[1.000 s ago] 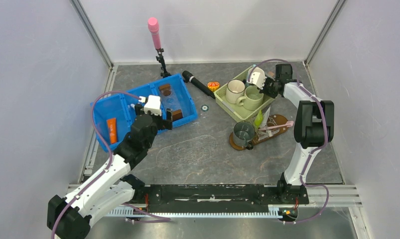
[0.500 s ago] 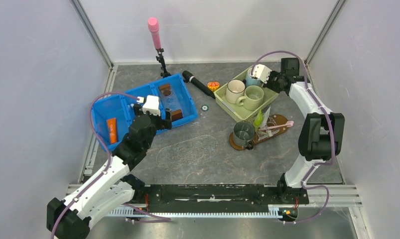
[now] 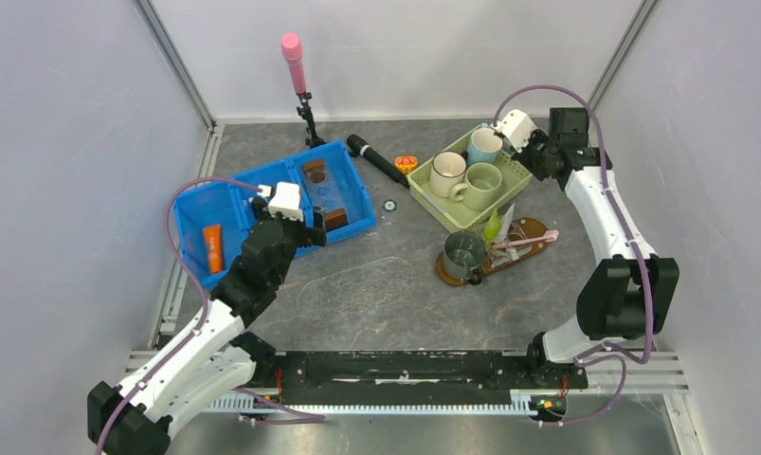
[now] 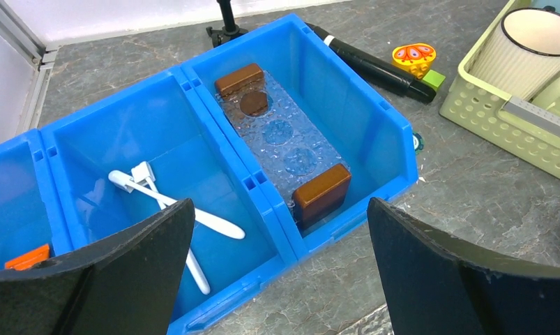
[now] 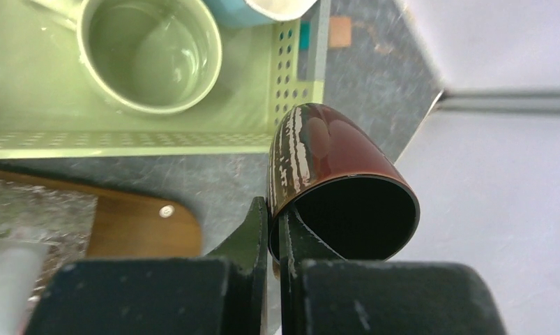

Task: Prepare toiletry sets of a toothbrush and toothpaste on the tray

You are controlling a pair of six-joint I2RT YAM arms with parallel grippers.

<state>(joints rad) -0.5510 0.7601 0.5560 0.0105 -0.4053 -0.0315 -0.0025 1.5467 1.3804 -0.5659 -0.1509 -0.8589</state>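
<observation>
I will next carry the red-brown mug back toward the base with my right gripper and lower it onto the tray's empty end (image 3: 533, 227) (image 5: 146, 227). I will release it there, since that free wood lies below.
My right gripper (image 5: 271, 209) is shut on the rim of a dark red-brown mug (image 5: 326, 153) and holds it tilted above the table, just right of the pale green basket (image 5: 294, 70). In the top view this gripper (image 3: 539, 156) is at the basket's far right corner. The dark-brown wooden tray (image 3: 537, 230) carries a grey-green mug (image 3: 463, 254), a pink toothbrush (image 3: 523, 242) and a green tube (image 3: 493, 227). My left gripper (image 4: 278, 204) is open and empty above the near edge of the blue bin (image 4: 346, 105). The bin holds two white toothbrushes (image 4: 172, 209) and an orange tube (image 3: 212, 246).
The basket (image 3: 433, 204) holds a cream mug (image 3: 446, 173), a green mug (image 3: 481, 184) and a blue mug (image 3: 483, 144). A clear block with brown ends (image 4: 284, 139) lies in the bin. A pink microphone on a stand (image 3: 293, 57), a black cylinder (image 3: 376, 159) and an orange toy (image 3: 407, 163) stand at the back.
My right arm has swung up and to the right out of the basket, gripper shut on the mug, uncovering the blue mug. My left arm has barely moved.
</observation>
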